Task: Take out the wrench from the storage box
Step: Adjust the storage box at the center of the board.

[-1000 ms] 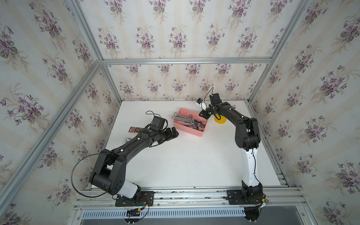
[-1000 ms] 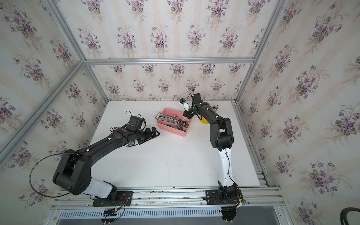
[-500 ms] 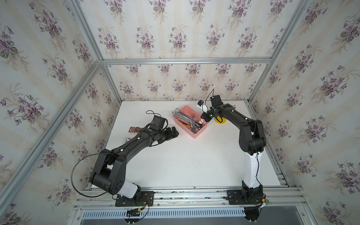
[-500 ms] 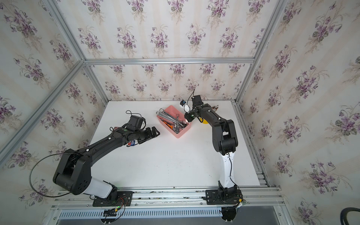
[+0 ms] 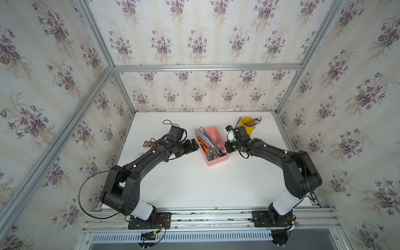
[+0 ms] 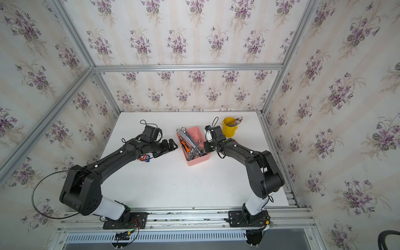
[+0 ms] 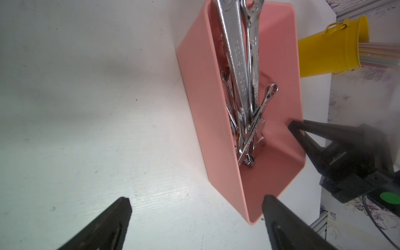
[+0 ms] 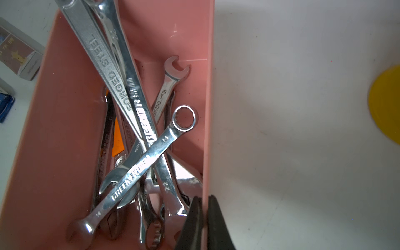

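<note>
The pink box [image 5: 217, 161] sits crooked, so the robot should drag the box's side back with its right gripper to the clear tabletop, which lies back of the gripper, and then release it.
The pink storage box [image 5: 217, 161] [image 6: 198, 161] stands mid-table and holds several steel wrenches [image 5: 207, 140] [image 7: 240, 75]. One marked 14, the wrench [image 8: 151, 155], lies crosswise on top of the pile. My right gripper [image 5: 226, 147] [image 8: 204, 198] is shut on the box's right wall [image 8: 207, 134], one finger inside and one outside. It holds no wrench. My left gripper [image 5: 194, 146] [image 7: 195, 198] stands open just left of the box, low over the table. Its jaws are beside the box's left wall [image 7: 251, 216] without touching it, with nothing between them.
A yellow cup of pencils [image 5: 248, 126] [image 6: 229, 129] stands behind my right wrist. A small brown carton [image 5: 148, 144] and a blue and red packet [image 6: 144, 158] lie beside my left arm. An orange-handled tool [image 5: 203, 147] lies in the box under the wrenches.
My right gripper closed on the box wall and swung the box, which now runs front to back instead of across. The left arm has stayed put.
</note>
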